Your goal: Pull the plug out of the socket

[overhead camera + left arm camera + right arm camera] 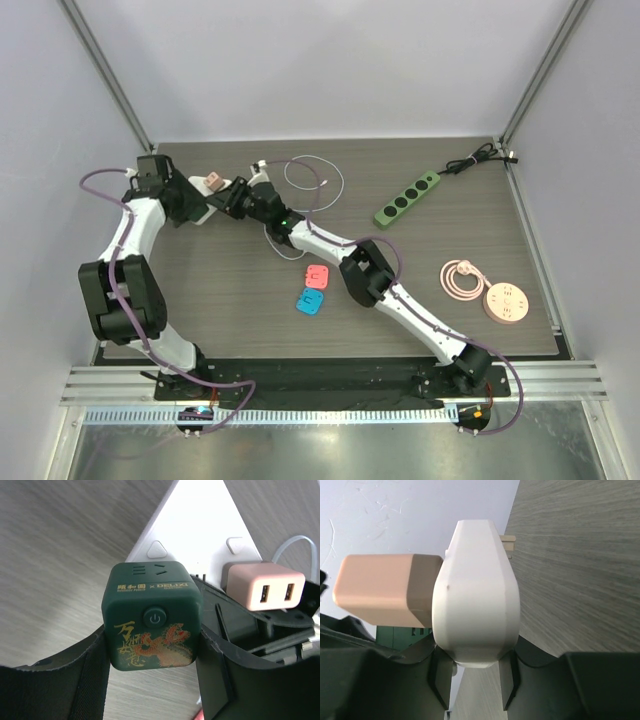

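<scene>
My left gripper draws back from the socket block (200,525) next to release the cube beside the tags, since bare tabletop lies to the left of the tags in the top view.
A dark green cube plug (152,615) with a gold dragon sits in a white socket block (200,525). My left gripper (152,652) is shut on the cube, one finger on each side. A pink USB plug (262,585) sits in the same block beside it. My right gripper (475,675) is shut on the white socket block (475,605); the pink plug (380,590) sticks out to its left. In the top view both grippers (203,207) (238,197) meet at the table's far left, with the pink plug (213,183) just above them.
The socket's white cable (315,180) loops behind the grippers. A green power strip (407,199) lies at the far right. A round pink socket (505,303) with a coiled cord is at the near right. A small pink item (317,276) and a small blue item (309,301) lie mid-table.
</scene>
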`<state>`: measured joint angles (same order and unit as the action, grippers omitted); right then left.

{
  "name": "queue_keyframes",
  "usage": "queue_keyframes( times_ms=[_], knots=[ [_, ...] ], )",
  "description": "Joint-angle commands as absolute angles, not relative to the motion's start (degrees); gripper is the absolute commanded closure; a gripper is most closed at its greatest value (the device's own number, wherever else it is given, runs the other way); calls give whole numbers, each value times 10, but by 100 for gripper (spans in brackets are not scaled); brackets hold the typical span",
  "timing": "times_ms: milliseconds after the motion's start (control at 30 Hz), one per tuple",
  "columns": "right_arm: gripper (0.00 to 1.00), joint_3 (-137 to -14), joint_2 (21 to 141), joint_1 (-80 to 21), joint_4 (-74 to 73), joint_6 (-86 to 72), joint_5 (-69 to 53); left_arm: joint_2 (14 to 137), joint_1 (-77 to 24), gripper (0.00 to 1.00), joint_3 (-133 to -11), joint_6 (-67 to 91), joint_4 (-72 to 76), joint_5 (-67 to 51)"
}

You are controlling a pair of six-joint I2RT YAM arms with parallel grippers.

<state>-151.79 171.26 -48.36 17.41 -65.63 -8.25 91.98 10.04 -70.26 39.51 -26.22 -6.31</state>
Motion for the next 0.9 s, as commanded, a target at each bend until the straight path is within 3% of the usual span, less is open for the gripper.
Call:
queue_keyframes(
  times_ms=[0, 133, 267, 433, 533, 567, 633, 767, 867],
  knots=[
    [99, -1506, 1735, -486, 4, -605, -5, 841, 31, 100, -794, 376, -285, -19],
    [99, -1520, 1744, -486, -12, -612, -3, 818, 26, 100, -801, 373, -312, -22],
    [99, -1517, 1745, -486, -3, -614, -17, 824, 44, 100, -807, 419, -297, -123],
    [99, -1503, 1733, -485, -3, -607, -29, 809, 49, 100, -794, 466, -267, -154],
    [99, -1501, 1732, -484, -6, -606, -30, 795, 39, 100, -799, 435, -300, -100],
    [99, -1501, 1731, -484, -10, -600, -26, 786, -5, 100, -829, 398, -329, 41],
    [99, -1500, 1729, -484, -18, -595, -18, 786, -58, 100, -857, 318, -385, 164],
    [99, -1503, 1724, -484, -31, -585, -5, 804, -47, 100, -863, 319, -420, 132],
    [99, -1502, 1724, -483, -33, -583, -7, 797, -3, 100, -836, 356, -396, 26]
  ],
)
